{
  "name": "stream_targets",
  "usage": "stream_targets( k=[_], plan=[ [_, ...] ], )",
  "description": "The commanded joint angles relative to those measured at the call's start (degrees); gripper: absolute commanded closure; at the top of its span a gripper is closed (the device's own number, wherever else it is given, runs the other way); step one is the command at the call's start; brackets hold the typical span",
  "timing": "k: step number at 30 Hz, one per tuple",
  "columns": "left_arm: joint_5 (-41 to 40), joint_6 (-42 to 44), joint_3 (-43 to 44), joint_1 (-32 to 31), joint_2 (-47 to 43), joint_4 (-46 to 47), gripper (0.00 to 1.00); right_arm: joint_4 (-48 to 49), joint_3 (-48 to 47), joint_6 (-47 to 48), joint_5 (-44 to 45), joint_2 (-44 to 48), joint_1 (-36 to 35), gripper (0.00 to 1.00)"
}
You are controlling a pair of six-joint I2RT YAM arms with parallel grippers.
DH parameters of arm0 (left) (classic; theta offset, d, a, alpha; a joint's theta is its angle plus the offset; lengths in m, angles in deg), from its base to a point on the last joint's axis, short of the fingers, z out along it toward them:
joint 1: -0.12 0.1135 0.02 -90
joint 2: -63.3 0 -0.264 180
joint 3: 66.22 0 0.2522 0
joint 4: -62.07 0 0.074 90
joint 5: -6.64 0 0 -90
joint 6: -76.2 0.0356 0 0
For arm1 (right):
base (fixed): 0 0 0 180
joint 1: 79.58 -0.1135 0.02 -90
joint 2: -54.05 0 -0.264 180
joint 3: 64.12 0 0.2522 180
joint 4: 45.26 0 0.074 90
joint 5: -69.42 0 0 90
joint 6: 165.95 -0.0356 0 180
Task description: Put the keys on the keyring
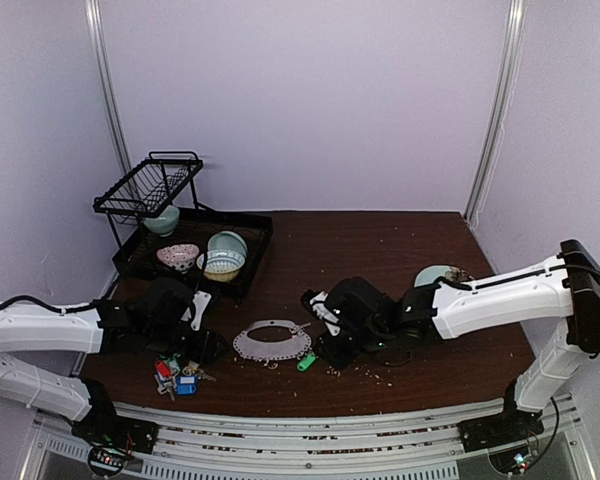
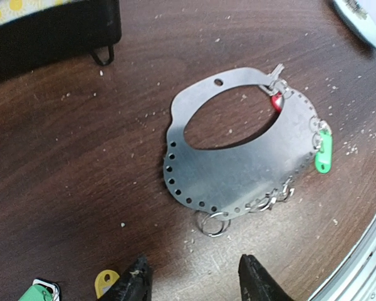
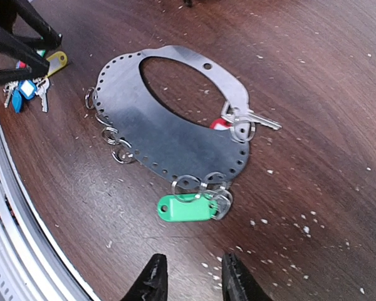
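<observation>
My left gripper is above the yellow tag (image 2: pixel 105 280), which is outside its open fingers, left in its wrist view, so it should next move over and go down around the tag.
The keyring (image 1: pixel 272 343) (image 2: pixel 238 163) (image 3: pixel 169 138) lies flat on the dark table between my two arms. A green-tagged key (image 3: pixel 187 207) (image 2: pixel 324 155) hangs from a wire ring on its rim. A red-tagged key (image 3: pixel 220 125) (image 2: pixel 277 100) sits at another rim ring. More keys (image 1: pixel 178 377) (image 3: pixel 28 88) lie in a loose pile left of the keyring; a yellow tag (image 2: pixel 105 280) from it shows in the left wrist view. My left gripper (image 2: pixel 194 273) (image 1: pixel 208 345) stands open just short of an empty wire ring (image 2: pixel 213 222). Just short of the green tag, my right gripper (image 3: pixel 193 263) (image 1: pixel 325 348) is open on nothing.
A black tray (image 1: pixel 250 250) with bowls and a wire dish rack (image 1: pixel 148 185) stand at the back left. A pale green plate (image 1: pixel 432 274) (image 2: pixel 363 22) lies behind my right arm. White crumbs dot the table. The slatted metal front edge (image 3: pixel 6 219) runs close to the keyring.
</observation>
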Motion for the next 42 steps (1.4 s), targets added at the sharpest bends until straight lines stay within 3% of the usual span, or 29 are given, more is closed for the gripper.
stream_targets(
  k=[1, 12, 16, 25, 30, 34, 38, 40, 42],
  plan=[
    [0.98, -0.05, -1.57, 0.20, -3.68, 2.01, 0.50, -0.27, -3.95, -3.03, 7.01, -5.09, -3.85, 0.71],
    [-4.46, -2.60, -6.27, 0.15, -14.10, 3.37, 0.51, -3.65, -13.31, 2.70, 12.99, -14.19, -7.65, 0.71],
    [-9.75, -5.37, -5.60, 0.19, -15.71, -1.27, 0.51, -5.87, -15.35, 3.04, 13.15, -14.60, -7.64, 0.71],
    [-15.18, -5.22, -1.25, 0.16, -2.77, -8.72, 0.49, -4.52, -12.30, 1.83, 14.57, -11.23, -7.65, 0.71],
    [-14.35, -4.82, -1.17, 0.43, 3.96, -5.20, 0.47, -3.65, -11.61, 2.40, 14.34, -10.17, -7.66, 0.70],
    [-12.60, -6.25, -1.39, 0.39, 7.79, -5.50, 0.57, -3.78, -11.73, 3.65, 14.46, -10.03, -7.70, 0.70],
    [-7.94, -8.20, -3.06, -0.97, 6.16, -3.63, 0.80, -4.02, -11.87, 4.56, 14.42, -9.40, -7.66, 0.70],
    [-6.71, -9.18, -4.62, -1.12, 4.09, -1.44, 0.97, -3.93, -11.85, 5.10, 14.48, -8.98, -7.65, 0.69],
    [-6.21, -9.38, -5.02, -1.17, 2.24, -1.14, 1.00, -4.27, -12.29, 5.54, 14.59, -8.77, -7.65, 0.69]
  ],
)
